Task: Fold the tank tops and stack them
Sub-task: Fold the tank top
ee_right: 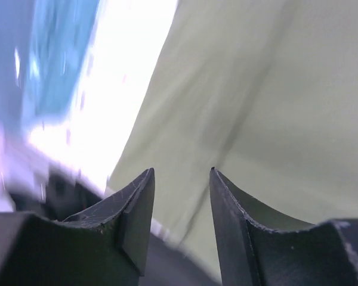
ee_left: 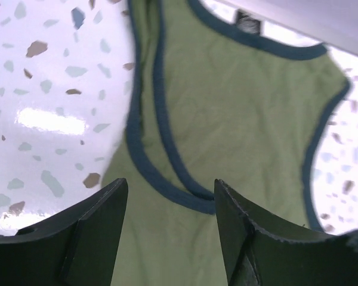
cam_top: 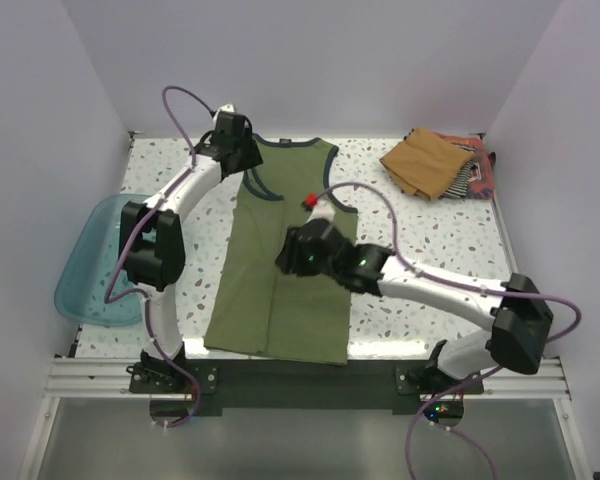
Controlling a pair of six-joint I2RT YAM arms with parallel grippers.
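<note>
I will bring my right gripper outward and to the right in the top view, then down onto the tank top armhole's near corner [cam_top: 354, 211], because that side is still unfolded.
The olive green tank top [cam_top: 285, 290] with dark blue trim lies flat down the middle of the table, its left side folded inward. My left gripper [cam_top: 242, 150] hovers open and empty over the left shoulder strap, and the left wrist view shows the folded armhole trim [ee_left: 167, 179] between its fingers [ee_left: 101, 208]. My right gripper [cam_top: 298, 252] is open and empty above the shirt's middle, with the green cloth [ee_right: 256, 89] in its wrist view. A pile of tan-brown [cam_top: 425, 162], striped [cam_top: 467, 180] and reddish [cam_top: 488, 172] tank tops sits at the back right.
A translucent teal tub [cam_top: 92, 265] hangs over the table's left edge beside the left arm. White walls close the back and sides. The metal rail [cam_top: 310, 378] with the arm bases runs along the near edge.
</note>
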